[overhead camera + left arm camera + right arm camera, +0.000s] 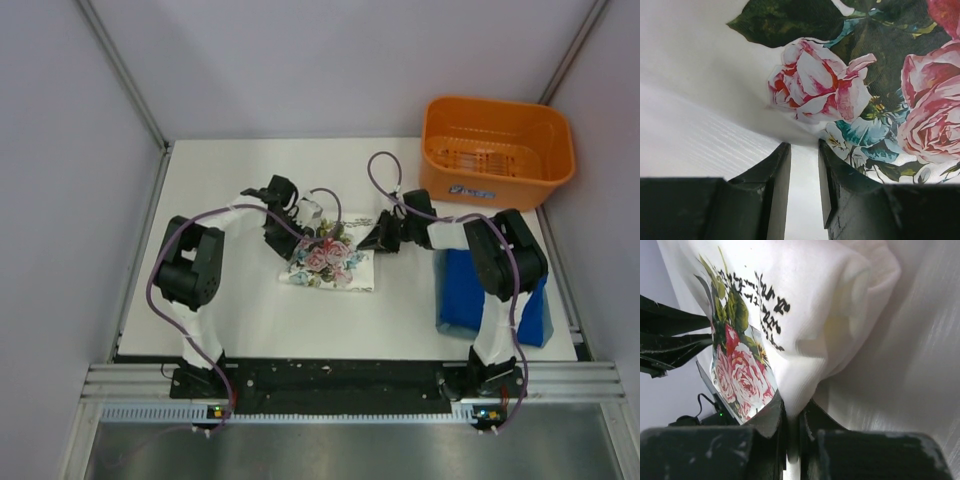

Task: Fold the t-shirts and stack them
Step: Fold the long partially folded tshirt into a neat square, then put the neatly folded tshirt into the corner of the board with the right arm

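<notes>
I will next carry the floral t-shirt (330, 265) up with my right gripper, to the right in the top view, and then down. I will release it onto the blue t-shirt (465, 290), which is already folded.
The white floral t-shirt (330, 265) lies folded small at the table's middle. My left gripper (300, 218) is at its left edge. In the left wrist view the shirt's rose print (815, 90) fills only the upper right of the frame, and my left gripper (804, 145) stands narrowly open, its tips at a cloth edge with nothing clearly between them. My right gripper (372, 240) is at the shirt's far right corner. In the right wrist view it (792, 407) is shut on a bunched white fold of the shirt (805, 305). The blue t-shirt (465, 290) lies folded at the right, partly under the right arm.
An orange plastic basket (495, 150) stands at the back right corner. Grey walls close in the table on the left, back and right. The arm bases sit at the near edge.
</notes>
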